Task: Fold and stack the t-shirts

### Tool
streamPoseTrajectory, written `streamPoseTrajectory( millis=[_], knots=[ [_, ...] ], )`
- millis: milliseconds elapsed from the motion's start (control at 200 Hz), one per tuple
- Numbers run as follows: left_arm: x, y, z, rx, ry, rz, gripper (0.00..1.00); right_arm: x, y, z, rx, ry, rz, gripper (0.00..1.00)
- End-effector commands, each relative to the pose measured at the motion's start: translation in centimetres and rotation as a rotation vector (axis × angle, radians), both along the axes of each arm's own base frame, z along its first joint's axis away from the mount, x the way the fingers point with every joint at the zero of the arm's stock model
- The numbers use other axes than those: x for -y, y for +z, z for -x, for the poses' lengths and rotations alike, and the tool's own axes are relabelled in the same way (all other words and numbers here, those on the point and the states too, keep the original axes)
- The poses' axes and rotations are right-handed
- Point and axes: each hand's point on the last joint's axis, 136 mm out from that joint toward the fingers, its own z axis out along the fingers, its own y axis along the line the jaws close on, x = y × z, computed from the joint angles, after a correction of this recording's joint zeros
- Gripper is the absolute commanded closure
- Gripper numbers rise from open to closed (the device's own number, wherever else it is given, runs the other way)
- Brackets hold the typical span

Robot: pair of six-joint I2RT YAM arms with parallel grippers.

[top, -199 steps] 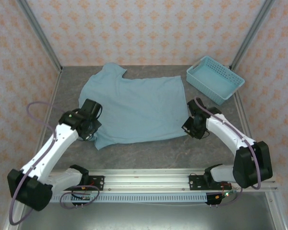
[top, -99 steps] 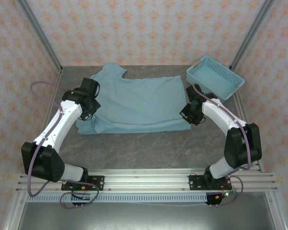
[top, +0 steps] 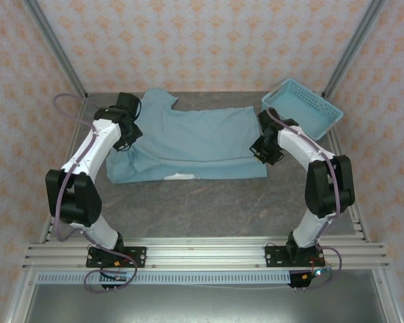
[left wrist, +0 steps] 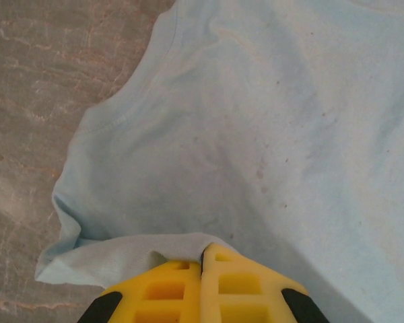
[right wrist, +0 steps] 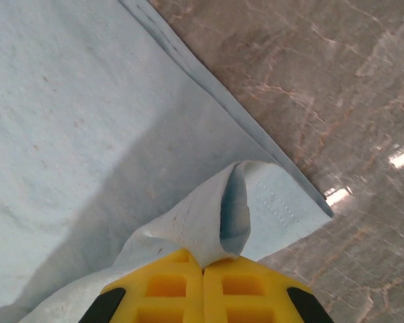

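Observation:
My left gripper will next move outward over the shirt's flat back part (top: 147, 128) (left wrist: 205, 151) and let go of the pinched flap there, because that cloth is outward of the gripper.
A light blue t-shirt (top: 188, 138) lies across the back half of the grey table, its near part doubled over toward the back so a folded edge runs along the front. A small white patch shows at that edge. My left gripper (top: 123, 140) is shut on the shirt's left side, and in the left wrist view its yellow fingertips (left wrist: 203, 254) pinch a flap of the t-shirt (left wrist: 269, 121). My right gripper (top: 264, 152) is shut on the right hem corner; the right wrist view shows the hem (right wrist: 219, 215) curled out of its shut gripper (right wrist: 203, 264).
A light blue perforated plastic basket (top: 301, 111) stands at the back right corner, just behind the right arm. Metal frame posts rise at both back corners. Bare grey table (top: 202, 208) stretches between the shirt's folded edge and the front rail.
Both grippers have carried the shirt's near edge away from the front and toward the back, folding the shirt over itself. The arms are now stretched further out.

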Motion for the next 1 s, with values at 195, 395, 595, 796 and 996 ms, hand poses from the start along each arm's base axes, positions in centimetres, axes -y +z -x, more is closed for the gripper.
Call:
streamPoseTrajectory(
  millis=[195,395,595,796,996],
  knots=[
    [-1.2,0.3,-3.3,0.008,-0.031,-0.065,1.0,0.9,-0.8,-2.2,-0.007,-0.005,0.06,1.0],
    [-1.7,-0.4,-4.5,-0.023,-0.031,-0.088,1.0,1.0,-1.1,-3.1,-0.01,-0.01,0.068,1.0],
    [-2.8,-1.0,-5.5,-0.031,-0.009,-0.086,1.0,1.1,-1.5,-4.3,-0.017,-0.017,0.075,1.0],
    [-3.1,-2.6,-8.2,-0.049,-0.023,-0.055,1.0,1.2,-2.3,-5.9,-0.019,-0.027,0.071,1.0],
    [-3.8,-2.6,-8.7,-0.097,-0.022,-0.049,0.41,1.3,-1.3,-7.4,0.013,0.02,0.06,0.58]
  ],
)
